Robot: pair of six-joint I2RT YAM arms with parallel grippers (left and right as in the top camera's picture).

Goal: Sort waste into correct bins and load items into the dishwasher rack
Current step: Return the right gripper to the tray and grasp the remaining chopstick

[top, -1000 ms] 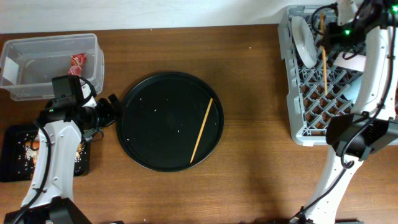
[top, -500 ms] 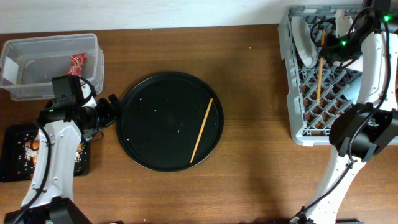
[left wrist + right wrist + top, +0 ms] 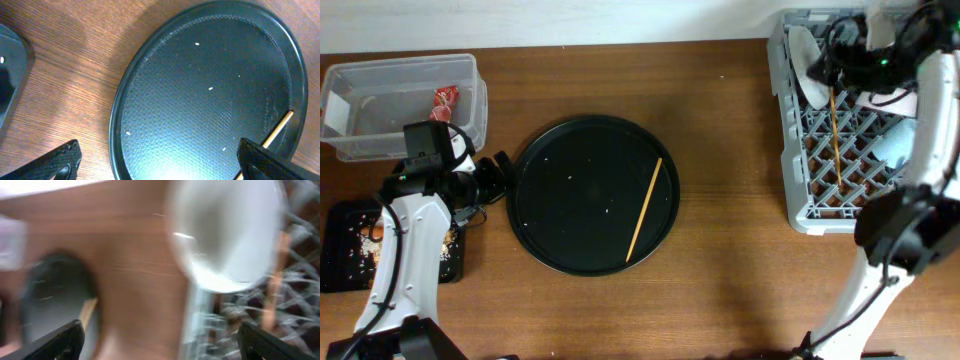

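The tray chopstick's middle [image 3: 647, 202] lies below my right gripper and to its left in the overhead view, so my right gripper will sweep off the rack [image 3: 798, 205] and down onto it next.
One wooden chopstick [image 3: 836, 140] lies loose on the grid of the grey dishwasher rack [image 3: 798, 205]. My right gripper [image 3: 842, 62] hovers open over the rack's far end, beside the upright pale plate [image 3: 807, 65]. The right wrist view is blurred; it shows the plate [image 3: 230, 235] and my right gripper [image 3: 160, 342] with nothing between its jaws. The other chopstick [image 3: 645, 208] lies on the round black tray [image 3: 545, 160]. At that tray's left rim my left gripper [image 3: 496, 180] stands open and empty. In the left wrist view the chopstick [image 3: 277, 127] shows by my right fingertip [image 3: 270, 162].
A clear tub [image 3: 380, 120] at the far left holds a red wrapper [image 3: 444, 100]. The shallow black tray [image 3: 340, 255] below it carries rice crumbs [image 3: 365, 240]. A pale blue cup [image 3: 895, 148] sits in the rack's right side. A few white crumbs dot the round tray [image 3: 210, 90].
My right gripper went from shut on the chopstick to open, and the chopstick dropped flat onto the rack. The right wrist swung left. The left arm stayed still.
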